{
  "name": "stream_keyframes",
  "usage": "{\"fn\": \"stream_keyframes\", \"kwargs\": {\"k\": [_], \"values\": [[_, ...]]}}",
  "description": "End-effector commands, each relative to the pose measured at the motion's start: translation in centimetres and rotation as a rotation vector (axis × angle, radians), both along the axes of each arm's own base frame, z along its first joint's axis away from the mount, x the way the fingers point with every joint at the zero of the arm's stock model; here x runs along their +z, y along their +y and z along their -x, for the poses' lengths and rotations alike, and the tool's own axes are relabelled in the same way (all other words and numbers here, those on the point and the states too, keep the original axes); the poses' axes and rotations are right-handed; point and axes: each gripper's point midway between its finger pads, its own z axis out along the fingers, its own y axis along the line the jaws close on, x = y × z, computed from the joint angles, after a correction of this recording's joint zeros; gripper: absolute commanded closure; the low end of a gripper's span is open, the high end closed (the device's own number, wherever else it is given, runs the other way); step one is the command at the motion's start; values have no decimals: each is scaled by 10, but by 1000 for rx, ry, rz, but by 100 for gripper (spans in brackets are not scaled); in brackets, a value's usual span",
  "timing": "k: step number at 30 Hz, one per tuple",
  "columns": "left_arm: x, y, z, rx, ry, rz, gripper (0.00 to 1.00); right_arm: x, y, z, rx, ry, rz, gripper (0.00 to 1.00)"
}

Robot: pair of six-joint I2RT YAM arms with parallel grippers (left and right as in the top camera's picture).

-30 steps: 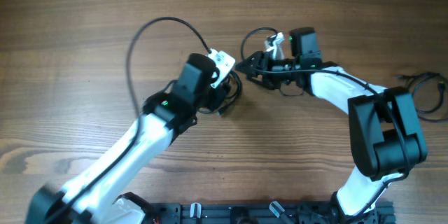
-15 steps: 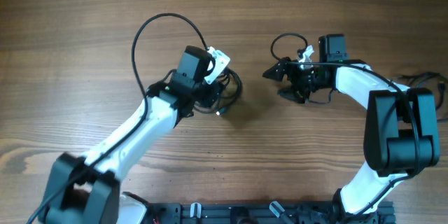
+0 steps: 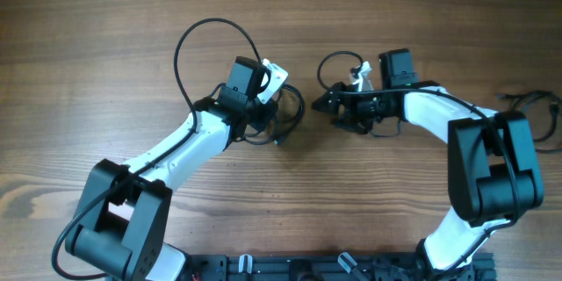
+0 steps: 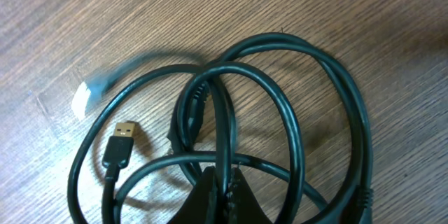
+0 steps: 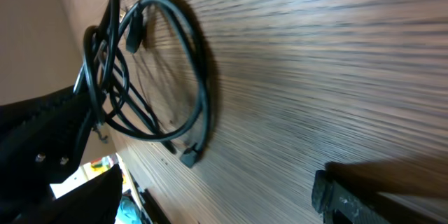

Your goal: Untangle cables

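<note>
I will lift my left gripper and pull the held piece of black cable to the left in the overhead view, over bare wood, then let go, because it runs among crossing loops.
The cables [image 3: 288,121] lie as a small knot of black loops on the wooden table, between the two arms. My left gripper [image 3: 270,114] sits over the knot. In the left wrist view the left gripper [image 4: 225,190] is shut on one black strand of the cables [image 4: 294,112]. A gold-tipped USB plug [image 4: 122,138] and a blurred whitish tip [image 4: 84,99] lie to the left. My right gripper [image 3: 327,104] is open just right of the knot, holding nothing. In the right wrist view the cables [image 5: 199,77] lie ahead of the right gripper [image 5: 217,196], whose two fingers show.
A large black wire loop [image 3: 198,53] arches off the left arm, and a smaller one [image 3: 338,60] off the right wrist. Another black cord bundle [image 3: 534,110] lies at the table's right edge. A black rail [image 3: 334,268] runs along the near edge.
The left gripper has shut on a strand of the knot. The right gripper swung out to the right, then came back left toward the knot, staying open.
</note>
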Motion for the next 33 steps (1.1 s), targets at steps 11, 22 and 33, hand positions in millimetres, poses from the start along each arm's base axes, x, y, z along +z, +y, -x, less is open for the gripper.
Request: {"fn": "stream_keyframes", "kwargs": {"k": [11,22,33], "values": [[50,-12,23,-86,69,275,96,45,93,-11,26,-98,-225,17],[68,17,17,-75,133,524,96,62,103,-5,30,-18,-315,23],[70,8,23,-118,144,546,96,82,122,-14,-21,-27,-375,26]]}}
